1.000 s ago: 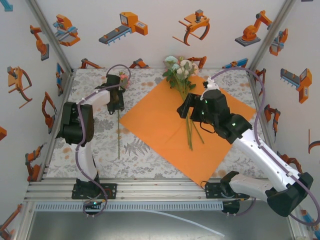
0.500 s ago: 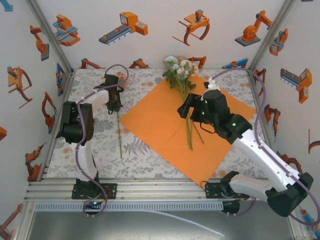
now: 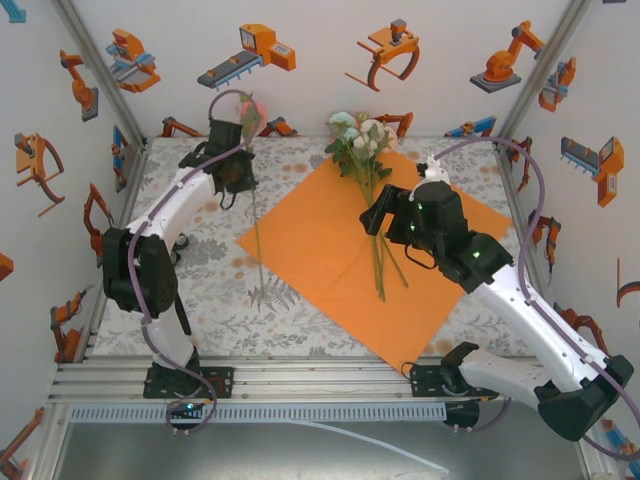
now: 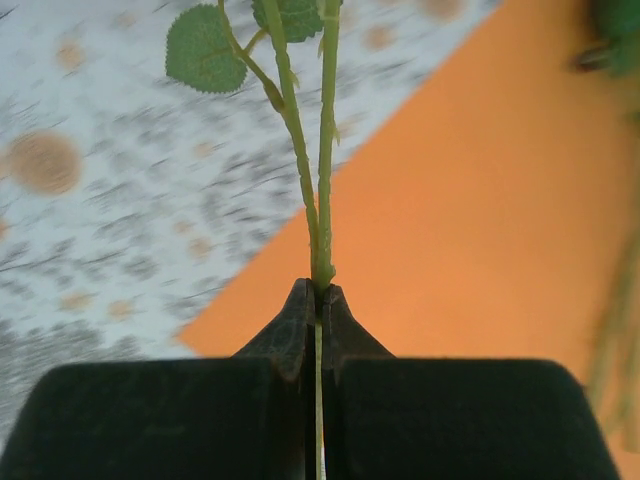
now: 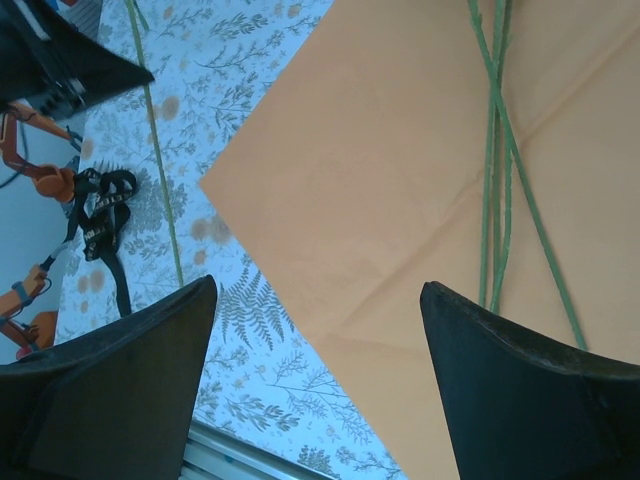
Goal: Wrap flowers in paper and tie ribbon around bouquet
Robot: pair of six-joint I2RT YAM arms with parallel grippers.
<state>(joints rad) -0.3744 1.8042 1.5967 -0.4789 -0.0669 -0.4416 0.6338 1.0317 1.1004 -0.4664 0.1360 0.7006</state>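
The stem in my left gripper goes across the orange paper (image 3: 330,240) next and down onto the flowers' stems for release, as the other flowers lie gathered.
My left gripper (image 3: 246,180) hangs raised over the table's back left, shut on the thin green stem (image 4: 322,150) of a single flower with a pink bloom (image 3: 252,108). Its stem hangs down to just beside the orange paper's left corner. The orange paper (image 3: 330,240) lies flat in the middle. The flowers (image 3: 362,140) lie on its far corner, their stems (image 5: 495,150) running down the sheet. My right gripper (image 3: 378,215) hovers open above the paper (image 5: 400,150), just right of those stems, its fingertips reaching over them. The black ribbon (image 5: 100,215) lies bunched on the tablecloth at the left.
Grey floral tablecloth (image 3: 210,290) covers the table around the sheet. Enclosure walls with robot prints stand on three sides. A metal rail (image 3: 300,385) runs along the near edge, between the arm bases.
The left arm has lifted the single flower off the cloth and swung it up and right, toward the paper's left corner. The right gripper has shifted slightly right, still open.
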